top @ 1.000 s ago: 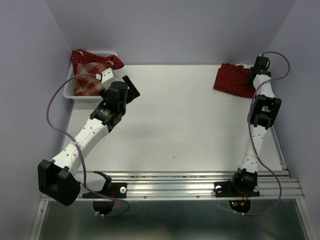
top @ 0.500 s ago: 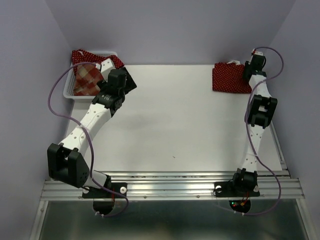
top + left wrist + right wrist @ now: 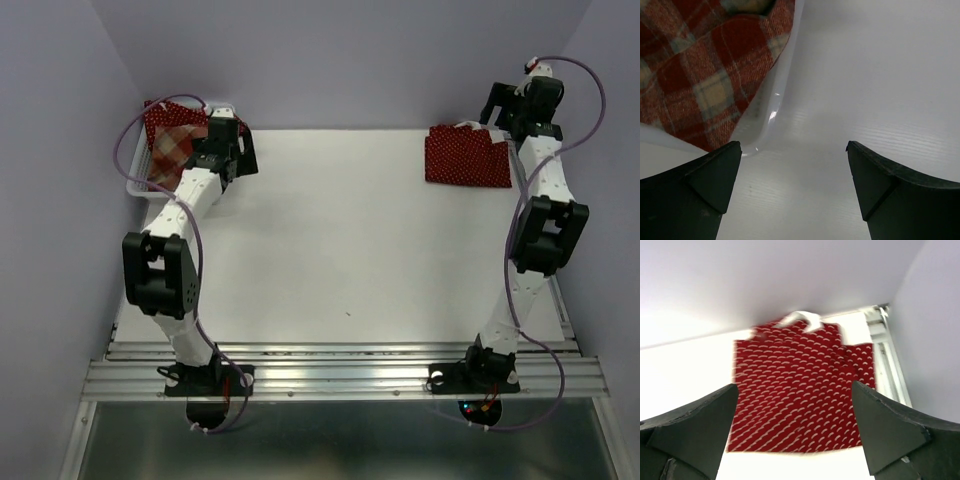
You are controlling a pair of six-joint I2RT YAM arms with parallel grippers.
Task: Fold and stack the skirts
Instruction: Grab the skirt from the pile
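The near end of the plaid skirt lies below the left gripper and to its left in the top view, so the robot's left gripper will go over the basket's rim and down onto that end.
A dark red dotted skirt (image 3: 465,157) lies folded flat at the table's far right corner, and the right wrist view looks down on the same skirt (image 3: 795,400). My right gripper (image 3: 500,112) hangs above and behind it, open (image 3: 795,386) and apart from the cloth. The plaid skirt (image 3: 168,152) lies in the white basket (image 3: 140,190) at far left, with another dotted skirt (image 3: 165,113) behind it. My left gripper (image 3: 243,158) hovers open beside the basket's right wall. Its jaws (image 3: 794,145) hold nothing, with the plaid skirt (image 3: 705,65) just ahead to the left.
The basket's rim (image 3: 782,85) runs between the left fingers and the plaid cloth. A metal rail (image 3: 885,360) borders the table's right edge near the folded skirt. Purple walls close in on three sides. A white tag (image 3: 800,317) sticks out of the folded skirt's far edge.
My right gripper opened, let go of the dotted skirt and rose back from it. The left arm swung its elbow rightward and brought its gripper closer to the basket.
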